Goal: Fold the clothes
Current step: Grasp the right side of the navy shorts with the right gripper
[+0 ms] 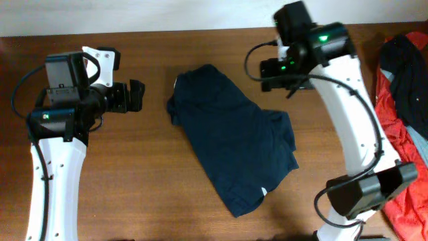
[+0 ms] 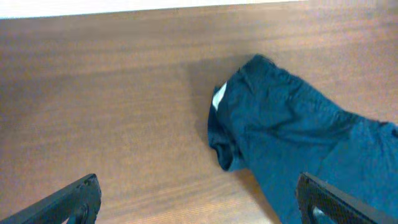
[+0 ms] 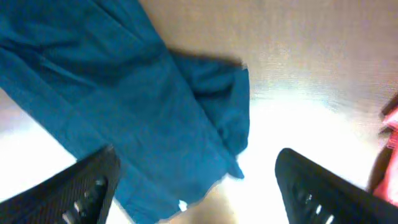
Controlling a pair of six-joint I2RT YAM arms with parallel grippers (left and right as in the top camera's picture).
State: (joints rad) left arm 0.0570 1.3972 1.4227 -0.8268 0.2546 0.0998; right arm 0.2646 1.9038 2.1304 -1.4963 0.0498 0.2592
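Note:
I will next move my right gripper down until its spread fingers are on both sides of the folded edge [image 1: 271, 127] [image 3: 196, 99] beside the small flap below them, and then I will close it.
The dark navy blue shorts [image 1: 234, 137] lie flat and folded over in the middle of the table, with a small white label at their near edge. My left gripper [image 1: 136, 96] is open and empty, to the left of the shorts and apart from them; the left wrist view shows the shorts [image 2: 298, 137] ahead between its spread fingers [image 2: 199, 202]. My right gripper [image 1: 289, 79] is open and empty, raised near the shorts' far right corner. The right wrist view shows the shorts [image 3: 124, 99] below its spread fingers [image 3: 196, 186].
A heap of red, black and grey garments [image 1: 404, 114] lies at the table's right edge, beside the right arm's base. It shows as a red strip in the right wrist view [image 3: 390, 134]. The wooden table [image 1: 134, 174] runs bare to the left and front.

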